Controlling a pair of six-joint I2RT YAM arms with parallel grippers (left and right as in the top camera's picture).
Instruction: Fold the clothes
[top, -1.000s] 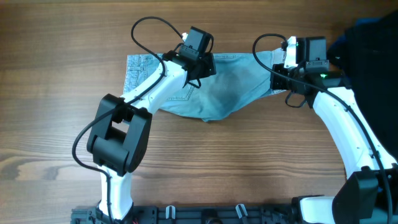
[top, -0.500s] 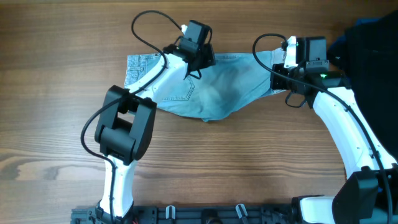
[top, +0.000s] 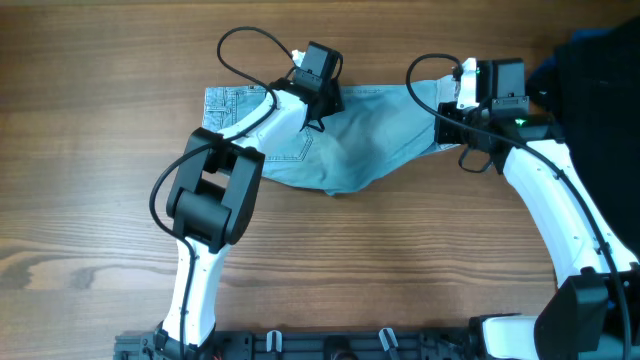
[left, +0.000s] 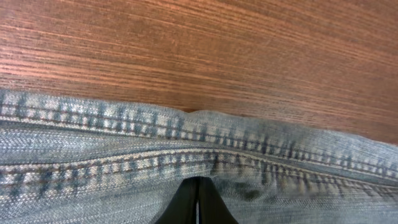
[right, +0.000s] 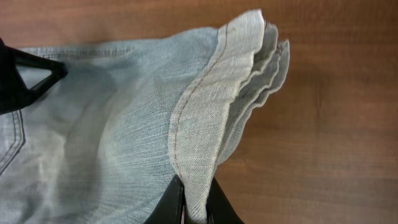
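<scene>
The garment's opposite end (top: 225, 108) lies uncovered to my right gripper's left in the overhead view, so my right gripper should next carry the garment's hem across onto that end and release it.
A light blue denim garment (top: 370, 140) lies spread across the far middle of the wooden table. My left gripper (top: 320, 100) sits at its far edge. In the left wrist view its fingers (left: 199, 186) are shut tight on the denim (left: 124, 155) just short of a stitched seam. My right gripper (top: 447, 125) is at the garment's right end. In the right wrist view it (right: 196, 202) is shut on a folded stack of hem layers (right: 211, 106), which stands up from the table.
A dark cloth pile (top: 600, 60) lies at the far right corner, behind the right arm. Bare wood table (top: 380, 260) stretches in front of the garment. The arm bases (top: 350, 345) stand along the front edge.
The left arm's elbow has swung to the right and its gripper has shifted slightly toward the garment's far edge. The right arm and the garment have not visibly moved.
</scene>
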